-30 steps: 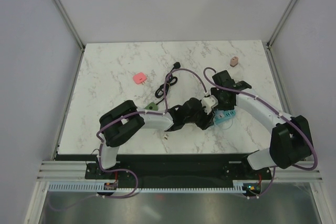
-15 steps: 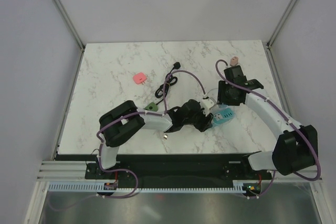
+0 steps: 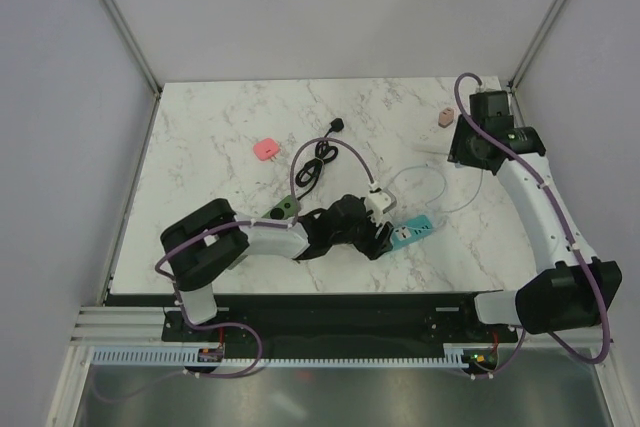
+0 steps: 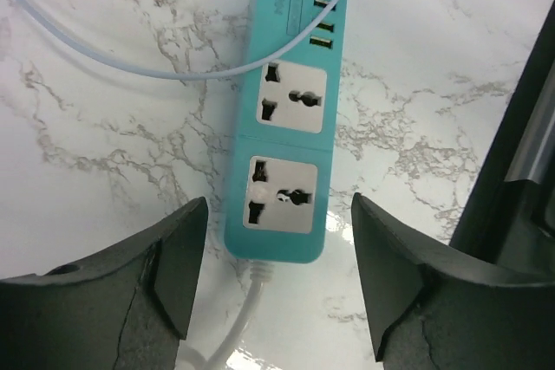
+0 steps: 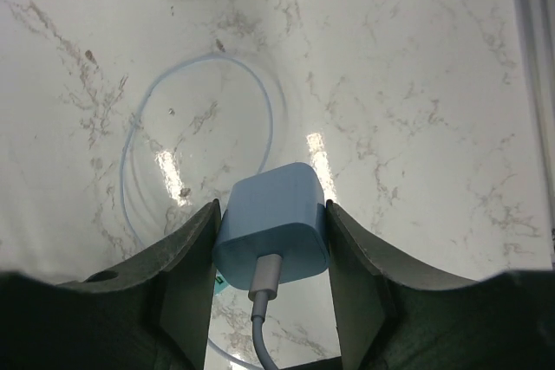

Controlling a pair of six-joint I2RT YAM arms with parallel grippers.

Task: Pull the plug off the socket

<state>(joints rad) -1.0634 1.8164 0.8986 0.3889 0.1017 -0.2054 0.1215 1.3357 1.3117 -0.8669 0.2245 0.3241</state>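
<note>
My right gripper goes down and to the left in the top view next. It releases the plug on bare marble beside the black cable, both strip outlets empty.
The teal socket strip (image 3: pixel 412 234) lies flat on the marble, and in the left wrist view the socket strip (image 4: pixel 286 119) shows both outlets empty. My left gripper (image 4: pixel 277 218) hovers over its near end, open, with the fingers (image 4: pixel 178 257) clear of its sides. In the top view the left gripper (image 3: pixel 380 230) sits just left of the strip. The pale blue plug (image 5: pixel 276 214), a cube with a white cable at its back, is held above the table by my right gripper (image 5: pixel 271 236), which is shut on it. The right gripper (image 3: pixel 470 147) is at the far right.
A thin pale cable loop (image 3: pixel 425 187) trails from the plug across the marble towards the strip. A pink block (image 3: pixel 267 148), a coiled black cable (image 3: pixel 315 162), a small green piece (image 3: pixel 287 208) and a tan adapter (image 3: pixel 446 116) lie around. The right wall frame (image 3: pixel 520 97) is close.
The right gripper has carried the blue plug away from the strip, up and to the far right. The left gripper has opened wider and slid back left; the strip has turned a little.
</note>
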